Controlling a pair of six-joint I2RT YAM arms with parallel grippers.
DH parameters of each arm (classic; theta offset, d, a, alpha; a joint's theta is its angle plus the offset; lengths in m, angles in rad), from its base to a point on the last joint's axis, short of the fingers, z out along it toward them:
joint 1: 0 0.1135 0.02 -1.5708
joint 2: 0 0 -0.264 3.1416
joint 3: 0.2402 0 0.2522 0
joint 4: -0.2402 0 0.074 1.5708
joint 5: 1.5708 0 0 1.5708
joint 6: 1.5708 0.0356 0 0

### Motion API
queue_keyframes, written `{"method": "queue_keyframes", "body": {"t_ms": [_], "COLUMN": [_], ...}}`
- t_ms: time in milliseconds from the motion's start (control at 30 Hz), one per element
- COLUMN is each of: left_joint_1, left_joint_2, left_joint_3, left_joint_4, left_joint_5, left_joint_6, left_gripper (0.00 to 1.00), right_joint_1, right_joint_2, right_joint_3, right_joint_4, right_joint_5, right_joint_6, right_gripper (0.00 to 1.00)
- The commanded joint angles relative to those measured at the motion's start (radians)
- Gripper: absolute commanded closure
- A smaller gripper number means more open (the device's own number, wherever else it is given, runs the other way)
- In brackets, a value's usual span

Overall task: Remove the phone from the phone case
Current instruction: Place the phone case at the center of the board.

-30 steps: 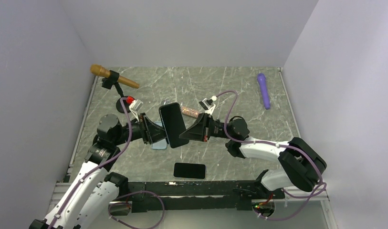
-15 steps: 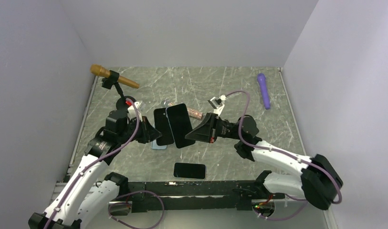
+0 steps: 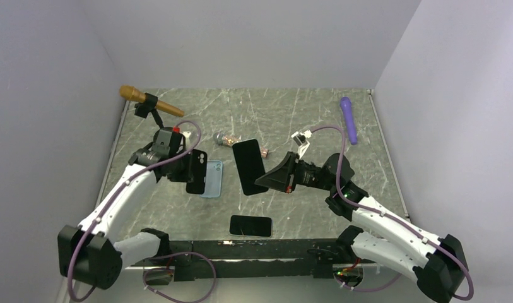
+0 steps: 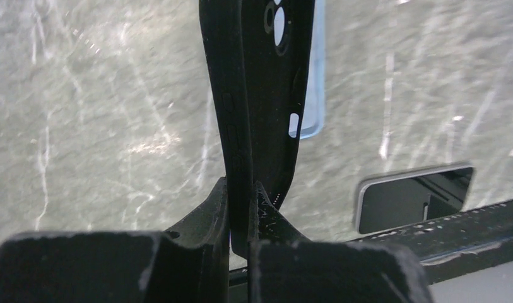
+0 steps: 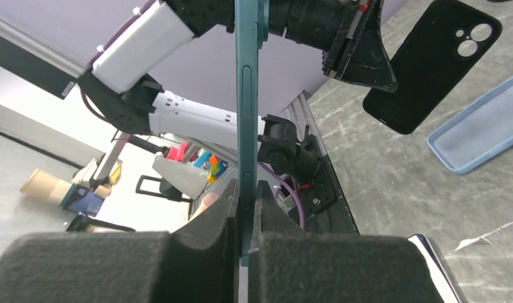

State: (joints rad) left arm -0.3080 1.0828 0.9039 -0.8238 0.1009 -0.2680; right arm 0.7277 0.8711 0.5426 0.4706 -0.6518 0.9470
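The black case (image 3: 197, 171) gets released on the tabletop next, after my left gripper moves sideways off the light blue case (image 3: 214, 179) and down, since the phone is already out.
My right gripper (image 3: 264, 181) is shut on a teal-edged phone (image 3: 248, 166), held edge-on above the table middle; it shows in the right wrist view (image 5: 246, 113) between my pads. My left gripper (image 3: 189, 165) is shut on an empty black phone case (image 3: 197, 171), held above the table at left. In the left wrist view the case (image 4: 266, 95) rises from my closed jaws. It also shows in the right wrist view (image 5: 430, 66), with its camera holes. Phone and case are apart.
A light blue case (image 3: 211, 178) lies flat under the black case. Another phone (image 3: 250, 225) lies screen-up near the front edge. A gold microphone (image 3: 149, 102) on a stand is at back left, a purple stick (image 3: 349, 118) at back right, and a small glitter tube (image 3: 227, 138).
The two arms pulled apart: the phone came out of the black case. The left gripper carried the case left, the right gripper carried the phone right.
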Motion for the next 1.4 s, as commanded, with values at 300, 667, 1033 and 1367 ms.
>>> {"method": "queue_keyframes", "body": {"t_ms": [300,667,1033,1367], "left_joint_1": [0.09,0.094,0.121,0.129], "left_joint_2": [0.223,0.404,0.434,0.285], "left_joint_3": [0.073,0.118,0.128,0.144], "left_joint_4": [-0.014,0.054,0.066,0.056], "left_joint_5": [-0.093,-0.125,-0.127,-0.206], "left_joint_6": [0.096,0.122,0.116,0.081], "left_gripper": [1.0,1.0,0.61,0.01], "right_joint_1": [-0.017,-0.036,-0.037,-0.033], "right_joint_2": [-0.068,-0.073,0.074,0.266], "right_joint_3": [0.027,0.016,0.431,0.507], "right_joint_4": [0.003,-0.045,-1.096,-1.23], "right_joint_5": [0.012,-0.019,0.382,0.494], "right_joint_6": [-0.06,-0.117,-0.834,-1.075], "right_gripper": [1.0,1.0,1.0,1.0]}}
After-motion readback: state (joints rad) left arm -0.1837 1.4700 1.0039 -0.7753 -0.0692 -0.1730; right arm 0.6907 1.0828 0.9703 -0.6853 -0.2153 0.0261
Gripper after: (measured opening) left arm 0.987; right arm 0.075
